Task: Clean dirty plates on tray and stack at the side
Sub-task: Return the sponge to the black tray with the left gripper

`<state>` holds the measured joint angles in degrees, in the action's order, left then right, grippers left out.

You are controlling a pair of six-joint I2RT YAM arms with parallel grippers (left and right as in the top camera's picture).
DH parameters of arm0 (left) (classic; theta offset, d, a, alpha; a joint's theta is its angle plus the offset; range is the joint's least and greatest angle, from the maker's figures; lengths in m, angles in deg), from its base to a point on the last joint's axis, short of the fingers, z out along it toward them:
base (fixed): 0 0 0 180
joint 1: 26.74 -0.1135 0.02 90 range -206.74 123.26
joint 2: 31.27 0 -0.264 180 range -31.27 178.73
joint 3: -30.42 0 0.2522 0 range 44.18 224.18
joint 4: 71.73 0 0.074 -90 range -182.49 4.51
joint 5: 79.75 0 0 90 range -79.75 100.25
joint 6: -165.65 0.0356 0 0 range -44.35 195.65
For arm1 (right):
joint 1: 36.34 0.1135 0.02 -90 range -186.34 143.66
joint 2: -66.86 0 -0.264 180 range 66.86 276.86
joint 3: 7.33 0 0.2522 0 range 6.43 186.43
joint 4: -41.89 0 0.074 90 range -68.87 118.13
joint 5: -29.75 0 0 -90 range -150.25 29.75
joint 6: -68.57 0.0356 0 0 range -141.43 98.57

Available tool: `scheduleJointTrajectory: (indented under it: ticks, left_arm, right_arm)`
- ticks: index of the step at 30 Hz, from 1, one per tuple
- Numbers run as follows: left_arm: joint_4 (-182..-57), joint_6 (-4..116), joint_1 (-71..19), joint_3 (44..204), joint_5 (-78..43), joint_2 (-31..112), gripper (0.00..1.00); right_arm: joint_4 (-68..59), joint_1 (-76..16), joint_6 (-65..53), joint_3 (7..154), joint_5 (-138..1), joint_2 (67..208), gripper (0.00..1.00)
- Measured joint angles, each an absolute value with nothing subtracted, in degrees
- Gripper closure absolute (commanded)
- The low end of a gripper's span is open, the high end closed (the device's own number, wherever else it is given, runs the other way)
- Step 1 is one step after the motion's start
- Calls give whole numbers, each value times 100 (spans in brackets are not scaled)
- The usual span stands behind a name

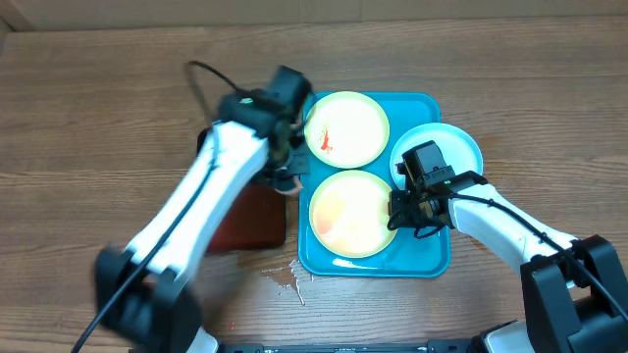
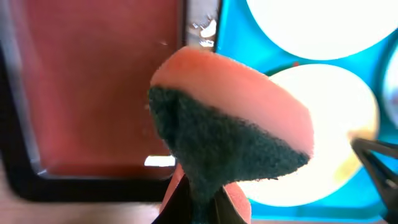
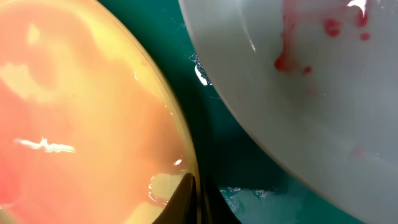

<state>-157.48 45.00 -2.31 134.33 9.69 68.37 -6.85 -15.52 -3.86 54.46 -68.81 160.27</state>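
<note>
The robot should next move its left gripper to the left in the overhead view, lower it and let go of the sponge [image 2: 236, 93], since the bare bottom of the dark-red tray is below there.
Three plates lie on the turquoise tray [image 1: 432, 257]: a yellow-green plate [image 1: 346, 128] with a red smear at the back, a second yellow-green plate [image 1: 351, 213] in front, wet and pinkish, and a light-blue plate [image 1: 461, 147] at the right with red sauce spots [image 3: 311, 93]. My right gripper [image 3: 198, 202] is shut on the front plate's right rim [image 3: 180, 155], one finger inside and one outside. My left gripper [image 2: 199, 208] is shut on a pink sponge [image 2: 236, 93] with a dark green scouring face. It hangs over the tray's left edge [image 2: 233, 37].
A dark-red tray [image 2: 93, 81] with a black rim lies left of the turquoise one, partly under my left arm [image 1: 211, 186]. A small puddle of water [image 1: 285, 279] shines on the wooden table near the turquoise tray's front left corner.
</note>
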Motion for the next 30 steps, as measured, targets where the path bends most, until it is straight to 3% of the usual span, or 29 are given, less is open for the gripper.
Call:
scheduleJointTrajectory:
  ticks: [6,16,21,26,27,29,30]
  left_arm:
    - [-15881,4609,-736,13370,1207,6255,96]
    - [-14124,4615,-1165,11068,1279,6714,95]
    - [-14119,4642,-1488,10803,1201,6773,48]
    - [-14576,4834,-1851,11022,927,6655,29]
    - [-14692,4876,-1932,11118,892,6581,24]
    - [-14917,4952,-2104,11370,827,6384,0]
    - [-15031,5077,-2225,11564,794,6220,0]
  right_arm:
    - [-668,-1563,-391,5446,-6914,16027,94]
    - [-679,-1563,-316,5444,-6931,16027,96]
    - [-1026,-1563,-194,5501,-6946,16022,96]
    - [-2012,-1560,-185,5920,-6739,15981,96]
    - [-2270,-1543,-218,6106,-6653,15970,96]
    - [-2694,-1486,-334,6576,-6439,15970,96]
    - [-2897,-1416,-430,6875,-6317,15968,96]
